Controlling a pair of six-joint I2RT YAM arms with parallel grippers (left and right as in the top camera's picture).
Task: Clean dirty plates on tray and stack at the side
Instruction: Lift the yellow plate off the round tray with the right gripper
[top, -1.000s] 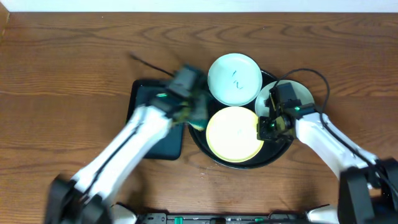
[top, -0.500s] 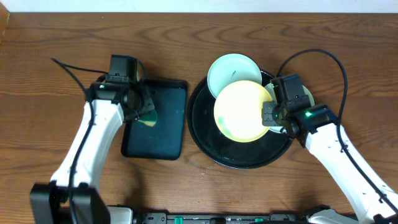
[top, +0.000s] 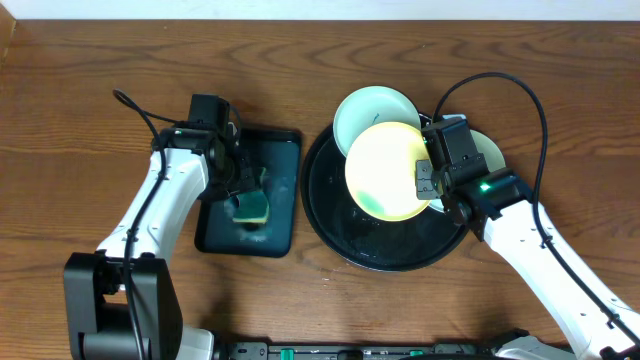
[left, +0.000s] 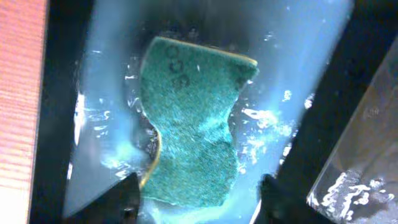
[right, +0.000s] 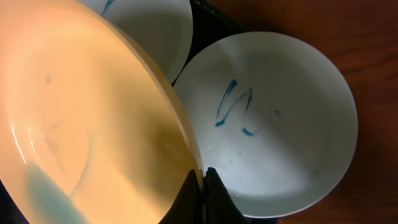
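Note:
I next need to move my right gripper past the mint-white plate and down to free the yellow plate's rim, because bare table is below, to the gripper's right in the overhead view.
Held tilted above the round black tray (top: 345, 238), the pale yellow plate (top: 385, 172) has its right rim pinched by my right gripper (top: 424, 182), which is shut on it. In the right wrist view the fingertips (right: 202, 186) clamp that rim of the yellow plate (right: 81, 124). A mint-white plate (right: 273, 118) with a blue scribble lies under it on the right (top: 488, 150). Another mint-white plate (top: 365, 112) rests at the tray's back. My left gripper (top: 243, 192) hangs open over a green sponge (left: 193, 118), which lies loose and wet between the fingers (left: 118, 199).
The sponge (top: 252, 208) lies on a small rectangular black tray (top: 270, 235) left of the round one, its surface wet and soapy. Bare wooden table surrounds both trays. Cables loop behind each arm.
My left gripper has opened and dropped the sponge onto the rectangular tray, after swinging there from the round tray. The right gripper has lifted and tilted the yellow plate.

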